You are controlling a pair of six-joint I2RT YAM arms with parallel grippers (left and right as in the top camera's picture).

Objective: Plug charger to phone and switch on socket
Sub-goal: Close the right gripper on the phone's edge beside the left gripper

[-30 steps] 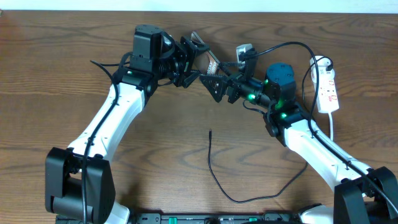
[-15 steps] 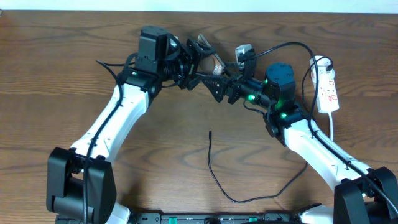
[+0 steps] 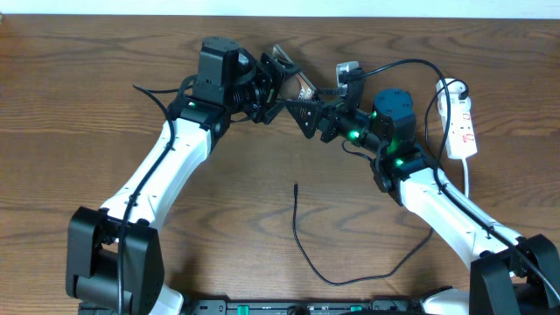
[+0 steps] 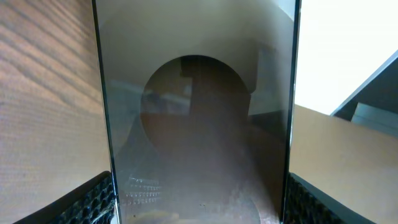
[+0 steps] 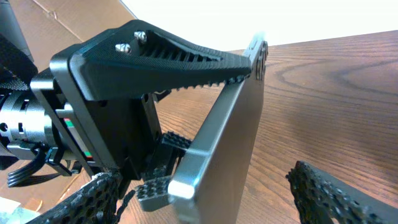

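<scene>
My right gripper should move slightly lower before it closes its fingers on the phone's loose end (image 3: 305,91) (image 5: 205,182), because that end isn't far enough between them yet.
The phone (image 3: 298,86), a dark brownish slab, is held up off the table, and my left gripper (image 3: 276,87) is shut on its two long edges. It fills the left wrist view, where the phone (image 4: 199,124) stands between the textured fingers (image 4: 93,200). My right gripper (image 3: 310,117) is open around the phone's free end. In the right wrist view the phone (image 5: 231,143) sits between the pads (image 5: 333,194), with a gap on the right. The charger (image 3: 297,223) lies loose on the table, its tip pointing up the table. The socket (image 3: 461,122) lies at the far right.
A small grey block (image 3: 344,72) with a black lead, the right gripper's own camera, is mounted on the right gripper. The charger cable loops toward the front edge and passes under the right arm (image 3: 437,206). A white cord runs down from the socket.
My left arm has carried the phone a little to the right, further in between the right gripper's fingers. The right arm has barely moved. The cable has stayed put.
</scene>
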